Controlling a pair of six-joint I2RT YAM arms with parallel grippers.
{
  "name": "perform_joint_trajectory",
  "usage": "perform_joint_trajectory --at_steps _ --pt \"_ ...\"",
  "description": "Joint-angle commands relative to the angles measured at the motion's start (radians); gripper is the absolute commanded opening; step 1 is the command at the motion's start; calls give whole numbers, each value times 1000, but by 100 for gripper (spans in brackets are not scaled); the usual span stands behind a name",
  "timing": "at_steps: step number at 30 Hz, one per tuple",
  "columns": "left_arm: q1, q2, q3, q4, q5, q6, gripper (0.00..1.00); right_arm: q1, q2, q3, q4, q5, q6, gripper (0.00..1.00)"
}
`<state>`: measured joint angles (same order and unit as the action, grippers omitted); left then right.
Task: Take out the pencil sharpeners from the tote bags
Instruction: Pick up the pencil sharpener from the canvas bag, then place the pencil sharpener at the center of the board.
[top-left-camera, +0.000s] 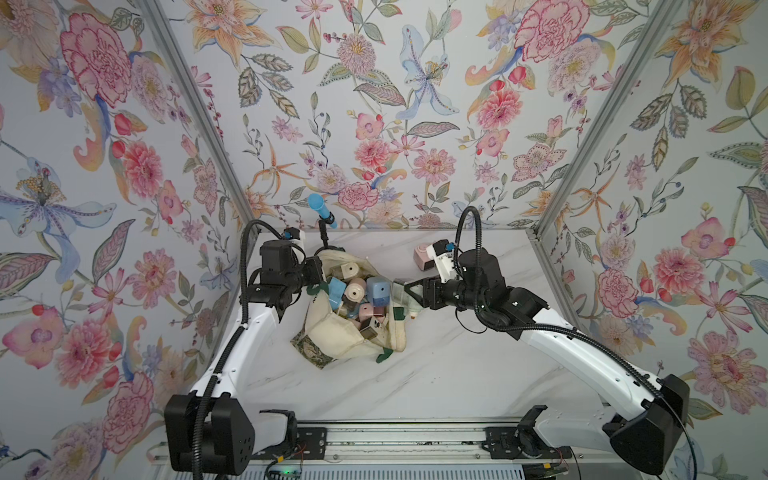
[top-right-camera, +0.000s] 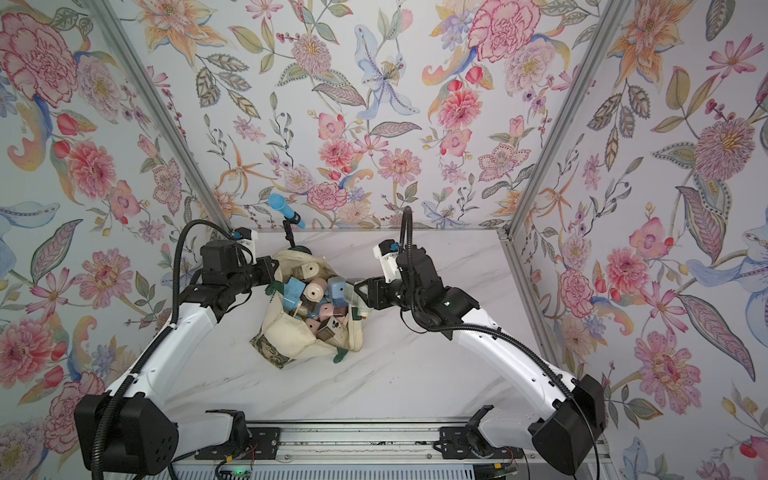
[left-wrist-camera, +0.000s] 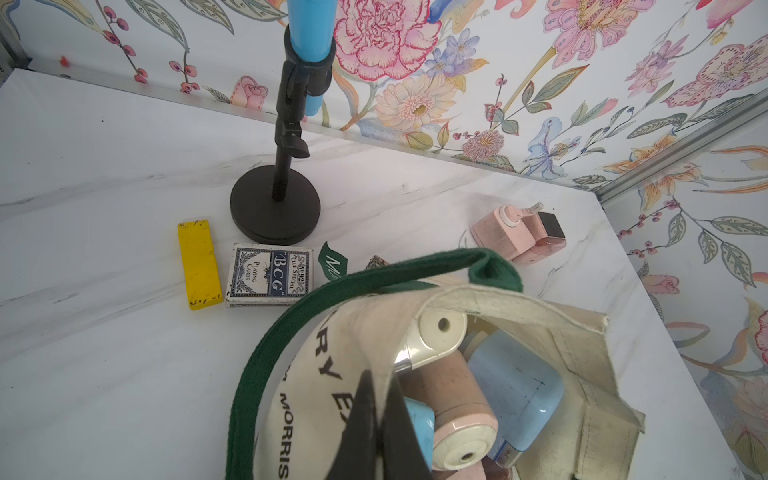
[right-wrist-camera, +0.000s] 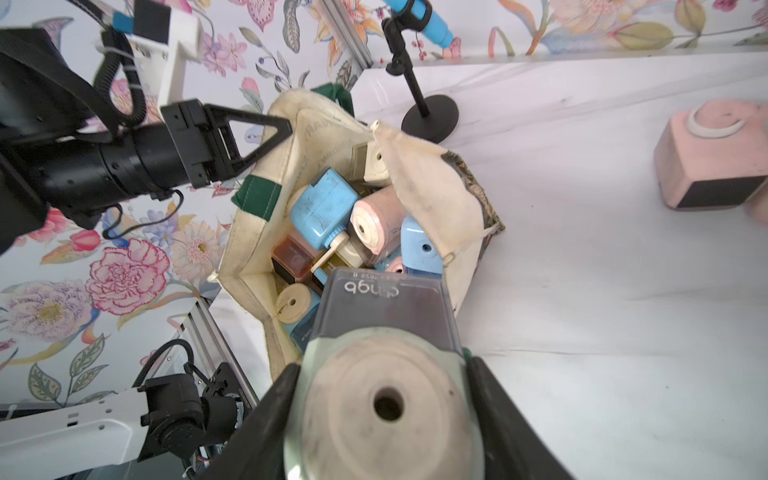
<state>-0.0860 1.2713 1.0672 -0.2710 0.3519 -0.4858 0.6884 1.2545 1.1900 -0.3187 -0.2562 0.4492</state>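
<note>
My right gripper swings outward from the bag (top-left-camera: 332, 338) and down next to release the sharpener, since bare tabletop beside the pink sharpeners lies outward of and below it.
The cream tote bag (top-left-camera: 332, 338) (top-right-camera: 286, 332) lies open mid-table, full of several pastel pencil sharpeners (top-left-camera: 376, 289) (right-wrist-camera: 322, 210). My left gripper (top-left-camera: 315, 274) (left-wrist-camera: 380, 382) is shut on the bag's canvas rim (left-wrist-camera: 332, 374) at its left side and holds the mouth up. Just over the bag's right edge, my right gripper (top-left-camera: 405, 289) (right-wrist-camera: 382, 368) is shut on a sage green sharpener (right-wrist-camera: 382, 307) with a dark drawer. A pink sharpener (top-left-camera: 424, 257) (left-wrist-camera: 505, 232) stands on the table at the back right, outside the bag.
A blue microphone on a black stand (top-left-camera: 322, 212) (left-wrist-camera: 286, 124) rises behind the bag. Next to its base lie a flat yellow bar (left-wrist-camera: 198, 264) and a dark card deck (left-wrist-camera: 270, 274). Floral walls close in the back and both sides.
</note>
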Motion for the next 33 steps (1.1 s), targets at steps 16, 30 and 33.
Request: perform_joint_trajectory --at_steps 16,30,33 --pt "-3 -24 6 13 7 12 0 -537 212 110 -113 107 24 36" --pt "-3 -20 8 10 -1 17 0 -543 743 590 -331 206 -40 36" --pt "-2 -24 10 8 2 17 0 -519 866 737 -416 256 -81 36"
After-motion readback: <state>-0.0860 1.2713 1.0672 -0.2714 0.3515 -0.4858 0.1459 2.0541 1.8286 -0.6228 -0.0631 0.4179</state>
